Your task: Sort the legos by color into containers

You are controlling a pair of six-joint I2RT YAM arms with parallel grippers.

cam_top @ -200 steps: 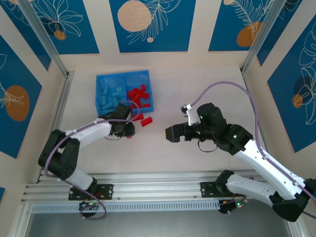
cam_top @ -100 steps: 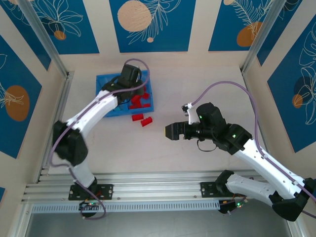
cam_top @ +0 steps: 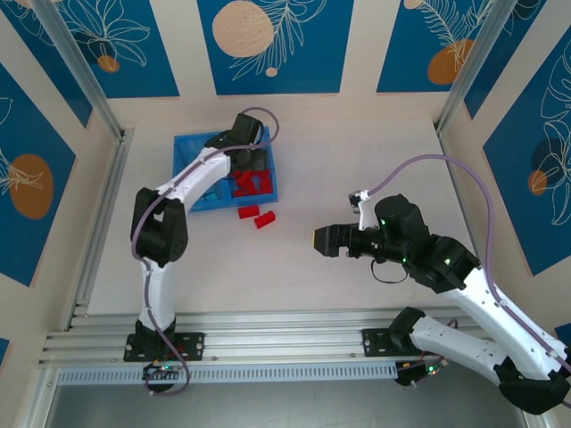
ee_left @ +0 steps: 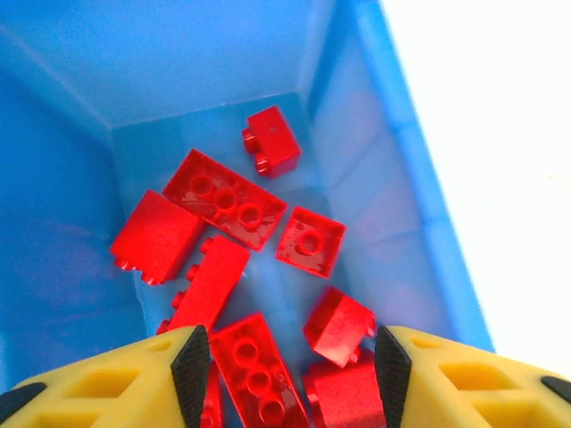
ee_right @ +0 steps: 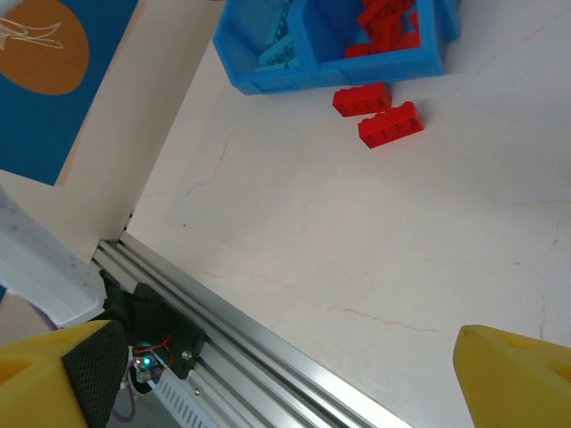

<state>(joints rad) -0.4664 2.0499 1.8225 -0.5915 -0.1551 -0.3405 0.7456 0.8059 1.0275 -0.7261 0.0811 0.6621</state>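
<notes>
My right gripper brings its open fingers outward and down onto the red lego farther from the tray next, since that lego lies unsorted below and outward of the gripper.
The blue tray (cam_top: 192, 140) has light blue legos (cam_top: 201, 183) in its left compartment and red legos (cam_top: 256, 185) in its right one. My left gripper (cam_top: 253, 165) hangs over the right compartment. In the left wrist view it (ee_left: 290, 366) stands open above several loose red legos (ee_left: 223, 196), gripping none. Two red legos (cam_top: 248, 212) (cam_top: 264, 219) lie on the table just in front of the tray. My right gripper (cam_top: 323, 241) hovers open and empty over mid-table, well to the right of them. The right wrist view has both (ee_right: 362, 99) (ee_right: 390, 124) below the tray (ee_right: 268, 80).
An aluminium rail (cam_top: 268, 325) runs along the near table edge, also seen as the rail (ee_right: 268, 343) in the right wrist view. Patterned walls close in the back and sides. The tray's right wall (ee_left: 393, 178) stands close beside the left fingers.
My left arm swung from the table in front of the tray to above the red compartment, and its jaws opened there. The right arm drifted slightly right and nearer.
</notes>
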